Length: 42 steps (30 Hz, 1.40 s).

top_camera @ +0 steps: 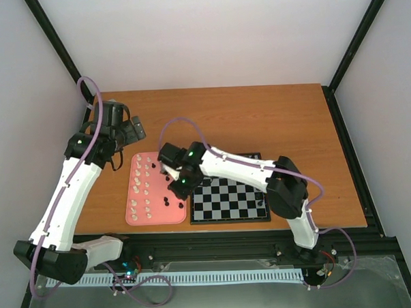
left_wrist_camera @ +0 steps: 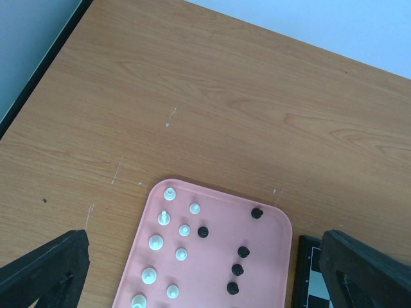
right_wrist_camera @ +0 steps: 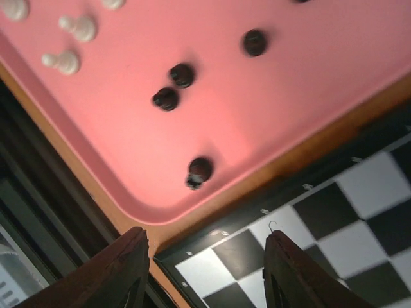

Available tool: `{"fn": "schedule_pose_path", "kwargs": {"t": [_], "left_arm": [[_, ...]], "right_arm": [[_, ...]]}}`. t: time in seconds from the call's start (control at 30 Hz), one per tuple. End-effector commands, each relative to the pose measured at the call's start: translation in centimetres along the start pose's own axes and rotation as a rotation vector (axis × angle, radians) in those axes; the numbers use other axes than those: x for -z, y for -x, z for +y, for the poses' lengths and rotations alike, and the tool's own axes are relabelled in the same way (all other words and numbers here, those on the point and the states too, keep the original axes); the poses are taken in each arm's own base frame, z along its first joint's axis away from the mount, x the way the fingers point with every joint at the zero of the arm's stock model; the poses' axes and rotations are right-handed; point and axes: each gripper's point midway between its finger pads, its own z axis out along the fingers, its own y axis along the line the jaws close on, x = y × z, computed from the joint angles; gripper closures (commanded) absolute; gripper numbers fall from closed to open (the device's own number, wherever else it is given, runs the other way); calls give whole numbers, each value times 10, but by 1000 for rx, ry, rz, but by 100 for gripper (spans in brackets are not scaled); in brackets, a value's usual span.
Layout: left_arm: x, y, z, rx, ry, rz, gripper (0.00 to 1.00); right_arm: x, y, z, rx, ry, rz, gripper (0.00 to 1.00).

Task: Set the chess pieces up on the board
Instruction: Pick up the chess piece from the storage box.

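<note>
I will bring my right gripper down toward the tray [top_camera: 160, 214] next, to the black piece by its near corner, because my fingers hover high over the board's corner.
A pink tray [top_camera: 160, 214] left of the board [top_camera: 231, 200] holds the chess pieces: white pieces [top_camera: 142, 185] on its left half, black pieces [top_camera: 168, 200] towards its right. My right gripper [top_camera: 177, 186] hovers over the gap between tray and board. In the right wrist view it [right_wrist_camera: 205, 236] stands open and empty above the board's corner [right_wrist_camera: 257, 251], and a black piece [right_wrist_camera: 200, 172] stands just beyond it on the tray [right_wrist_camera: 276, 96]. My left gripper [top_camera: 132, 127], wide open and empty [left_wrist_camera: 205, 258], hangs over the table beyond the tray's far end.
The left wrist view shows white pieces [left_wrist_camera: 184, 230] and black pieces [left_wrist_camera: 243, 251] on the tray [left_wrist_camera: 212, 273], with the board's edge [left_wrist_camera: 308, 273] at its right. Brown table [top_camera: 258, 117] stretches behind tray and board. Black frame posts [top_camera: 354, 38] rise at the back corners.
</note>
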Motion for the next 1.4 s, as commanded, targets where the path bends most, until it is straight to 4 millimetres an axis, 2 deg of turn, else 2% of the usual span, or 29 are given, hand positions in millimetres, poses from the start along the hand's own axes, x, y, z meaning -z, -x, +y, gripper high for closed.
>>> {"fn": "schedule_pose_path", "kwargs": {"t": [0.0, 0.27, 0.6, 0.9, 1.37], "left_arm": [[12, 0, 6, -7, 2, -7, 0], [12, -6, 8, -5, -4, 5, 0], [11, -11, 10, -8, -3, 10, 0], [9, -11, 10, -10, 0, 11, 0], [4, -14, 8, -11, 2, 22, 0]], "right_arm": [[-19, -6, 30, 98, 67, 53, 43], [-43, -8, 39, 139, 102, 100, 44], [-71, -11, 22, 106, 18, 153, 47], [-76, -9, 18, 108, 0, 159, 51], [-84, -10, 13, 82, 32, 179, 67]]}}
